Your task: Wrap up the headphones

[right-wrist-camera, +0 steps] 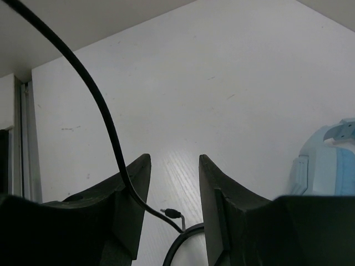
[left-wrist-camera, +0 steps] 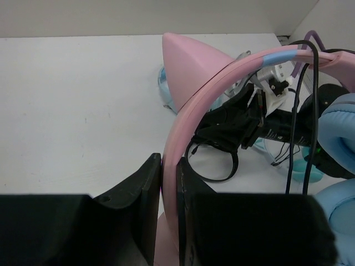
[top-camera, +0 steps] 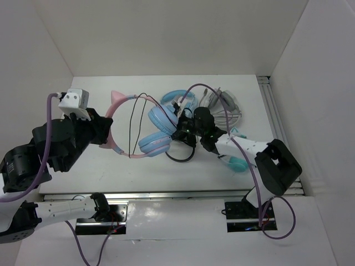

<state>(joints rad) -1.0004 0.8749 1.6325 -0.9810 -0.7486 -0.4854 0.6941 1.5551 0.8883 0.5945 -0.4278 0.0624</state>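
My right gripper should move back and to the left in the top view and close there, because the cable's plug end (right-wrist-camera: 175, 215) is low between its open fingers.
The headphones have a pink headband (top-camera: 128, 104) with two cat ears and light blue ear cups (top-camera: 161, 117), and they are held up above the white table. My left gripper (top-camera: 105, 133) is shut on the headband (left-wrist-camera: 191, 105), below the cat ear (left-wrist-camera: 188, 66). A thin black cable (top-camera: 133, 119) arcs over the band and ends in a plug at my right gripper. My right gripper (top-camera: 180, 133) is open beside the ear cups. In the right wrist view the cable (right-wrist-camera: 105, 122) crosses the left finger, and its plug (right-wrist-camera: 172, 212) lies low between the open jaws (right-wrist-camera: 173, 172).
An all-light-blue pair (top-camera: 180, 98) and a grey-white pair (top-camera: 223, 108) lie behind the right gripper. A teal-and-white pair (top-camera: 238, 163) lies under the right arm. White walls enclose the table, and a metal rail (top-camera: 277, 119) runs along its right edge.
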